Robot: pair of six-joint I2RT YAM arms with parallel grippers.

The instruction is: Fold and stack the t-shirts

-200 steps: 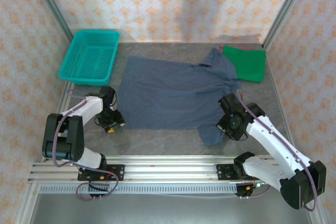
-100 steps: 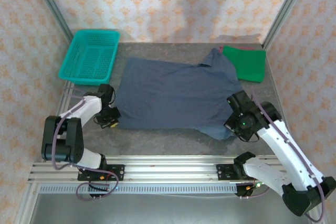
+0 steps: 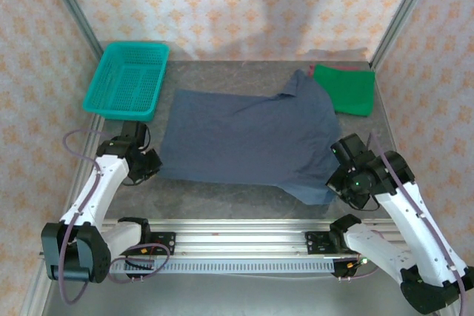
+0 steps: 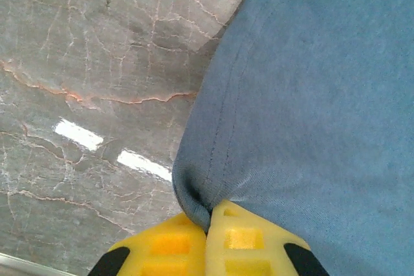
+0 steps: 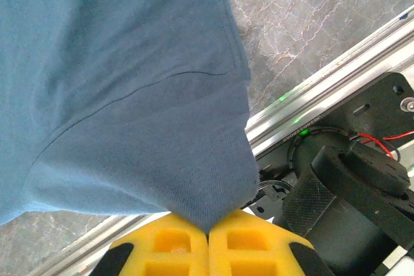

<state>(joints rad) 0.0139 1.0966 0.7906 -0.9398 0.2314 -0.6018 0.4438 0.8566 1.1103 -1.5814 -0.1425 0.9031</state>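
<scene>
I should next move my left gripper outward and let go of its corner on the hem edge's middle [image 3: 171,135], because that is outward of the gripper and both near corners are pinched.
The dark slate-blue t-shirt [image 3: 244,135] lies spread across the middle of the table, stretched between both arms. My left gripper [image 3: 150,164] is shut on its near left hem corner [image 4: 194,201], the cloth pinched between the yellow fingers [image 4: 165,247]. My right gripper [image 3: 335,183] is shut on the near right corner [image 5: 207,214] of the same shirt, lifted above the front rail. The bright green t-shirt [image 3: 346,88] lies folded at the far right corner, touching the blue shirt's far sleeve.
A teal mesh basket [image 3: 127,79] sits at the far left. The aluminium front rail [image 3: 237,238] runs along the near edge, and the right arm's base [image 5: 362,185] is close under the right gripper. Patterned walls close in the table.
Both grippers have pulled outward and toward the near edge, the left one leftward and the right one rightward. The blue shirt's near edge has been drawn out flatter and wider.
</scene>
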